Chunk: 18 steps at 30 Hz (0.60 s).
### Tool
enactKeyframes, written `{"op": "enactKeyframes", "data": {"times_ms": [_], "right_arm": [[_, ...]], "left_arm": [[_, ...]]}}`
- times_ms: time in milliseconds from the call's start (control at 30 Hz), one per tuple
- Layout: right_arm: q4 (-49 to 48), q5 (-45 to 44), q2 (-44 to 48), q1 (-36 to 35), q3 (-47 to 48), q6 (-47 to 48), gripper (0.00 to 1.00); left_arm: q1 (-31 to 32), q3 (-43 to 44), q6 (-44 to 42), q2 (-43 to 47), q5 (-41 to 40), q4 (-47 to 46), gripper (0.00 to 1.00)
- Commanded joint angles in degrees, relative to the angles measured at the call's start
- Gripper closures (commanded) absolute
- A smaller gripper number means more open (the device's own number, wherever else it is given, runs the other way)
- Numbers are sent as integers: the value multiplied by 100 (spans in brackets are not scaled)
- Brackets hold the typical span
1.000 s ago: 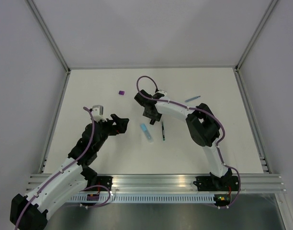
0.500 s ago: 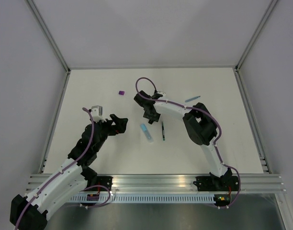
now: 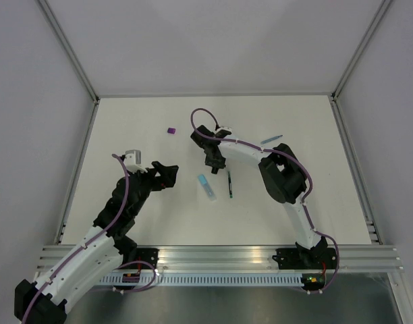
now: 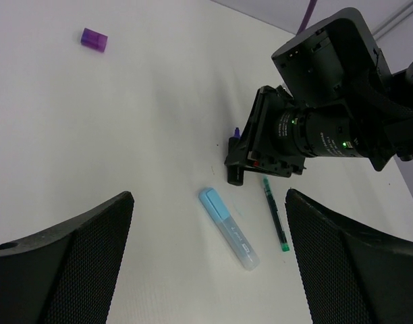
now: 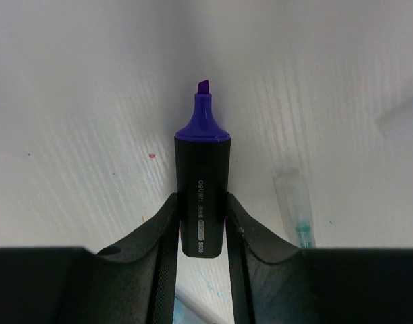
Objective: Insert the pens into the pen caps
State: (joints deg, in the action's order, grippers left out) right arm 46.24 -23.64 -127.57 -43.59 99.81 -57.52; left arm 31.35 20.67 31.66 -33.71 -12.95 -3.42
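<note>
Next, my left gripper should move onto the black marker's body behind the purple tip, to its right in the top view, because the right gripper leaves it bare.
My right gripper [image 5: 202, 200] is shut on the stubby black marker [image 5: 201, 196], whose bare purple tip points away from the wrist. From above, the right gripper [image 3: 214, 160] hides that marker at mid-table. In the left wrist view the marker [image 4: 235, 169] hangs below the right arm's jaws. The light-blue highlighter [image 3: 207, 185] [image 4: 228, 228] and the thin dark pen [image 3: 229, 184] [image 4: 274, 214] lie side by side just in front. The purple cap [image 3: 171, 131] [image 4: 94, 39] sits far left. My left gripper [image 3: 167, 177] [image 4: 210, 202] stands open and holds nothing, left of the highlighter.
A thin blue pen [image 3: 271, 139] lies at the back right, beyond the right arm's elbow [image 3: 284, 177]. The dark pen's clear, green-tinted end [image 5: 297, 212] lies just right of the held marker. Aluminium rails [image 3: 78, 169] border the white table.
The right jaws have closed in on the black marker and the wrist has shifted slightly back-left. The left wrist has edged slightly left; its jaws stay wide.
</note>
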Motion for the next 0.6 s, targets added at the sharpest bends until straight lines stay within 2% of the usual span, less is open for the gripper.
{"op": "enactKeyframes", "data": {"times_ms": [0, 67, 200, 267, 433, 567], "right_arm": [[-692, 447, -5, 9, -328, 785, 92], [-1106, 605, 223, 9, -610, 1031, 99], [-1967, 922, 566, 18, -1208, 1619, 100], [-2075, 905, 742, 26, -1375, 1726, 100], [-2610, 861, 1312, 35, -1815, 2182, 100], [-3199, 1176, 1875, 26, -2403, 2437, 100]], "left_arm": [[-6, 16, -125, -56, 266, -221, 4], [-24, 51, -55, -161, 345, -220, 4], [-182, 113, 94, -486, 828, -361, 8], [-445, 131, 261, -759, 1241, -448, 9], [-1323, 25, 718, -1347, 2777, -888, 10], [-1422, 130, 719, -1848, 3289, -1143, 11]]}}
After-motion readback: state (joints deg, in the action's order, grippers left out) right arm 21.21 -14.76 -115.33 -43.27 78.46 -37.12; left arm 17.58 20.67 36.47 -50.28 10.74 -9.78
